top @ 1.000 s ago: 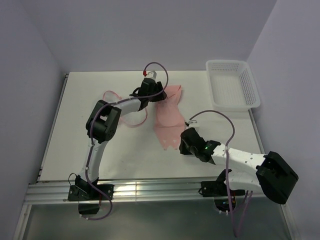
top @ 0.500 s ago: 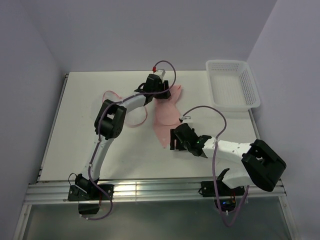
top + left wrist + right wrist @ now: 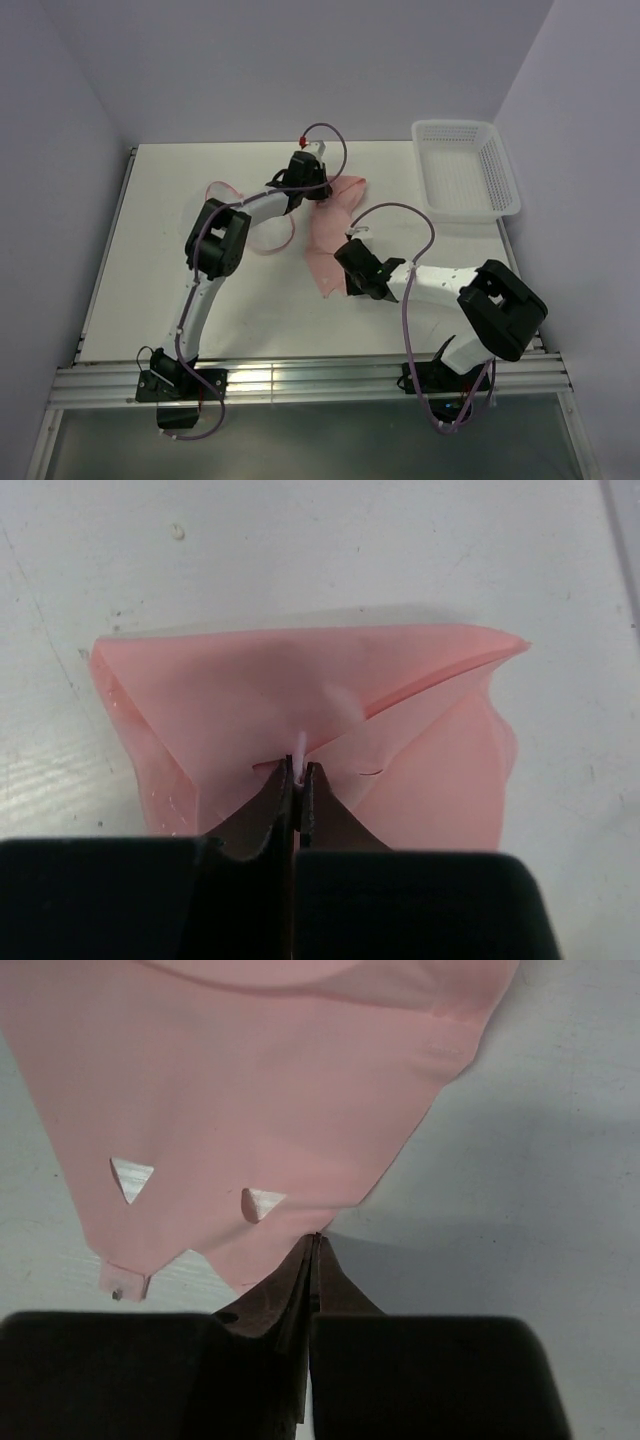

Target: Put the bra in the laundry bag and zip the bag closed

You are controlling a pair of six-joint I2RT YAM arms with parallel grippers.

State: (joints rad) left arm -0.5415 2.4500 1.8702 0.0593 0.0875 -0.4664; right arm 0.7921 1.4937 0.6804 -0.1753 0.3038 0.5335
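My left gripper will next take the fold it is pinching up and then back over the near half of the bra and let go of it there, because the bra is spread out lengthwise.
The bra (image 3: pixel 328 238) is a flat light-pink piece of fabric lying mid-table between the two arms. At its far end my left gripper (image 3: pixel 312 196) is shut on a raised fold; in the left wrist view the closed tips (image 3: pixel 298 772) pinch a thin pale ridge of the bra (image 3: pixel 300 680). At its near right edge my right gripper (image 3: pixel 341 258) is shut, and in the right wrist view its tips (image 3: pixel 315 1239) meet on the hem of the bra (image 3: pixel 260 1080). The laundry bag (image 3: pixel 268 240), translucent with a pink rim, lies left of the bra, partly hidden under my left arm.
A white lattice basket (image 3: pixel 465 170) stands at the back right corner. Walls close in the table at the back and on both sides. My left forearm stretches over the table's left-centre, and a purple cable loops above each wrist.
Both grippers stood open half a second ago and have shut on the bra. The right arm has reached further left to the bra's near edge. The left gripper has barely shifted.
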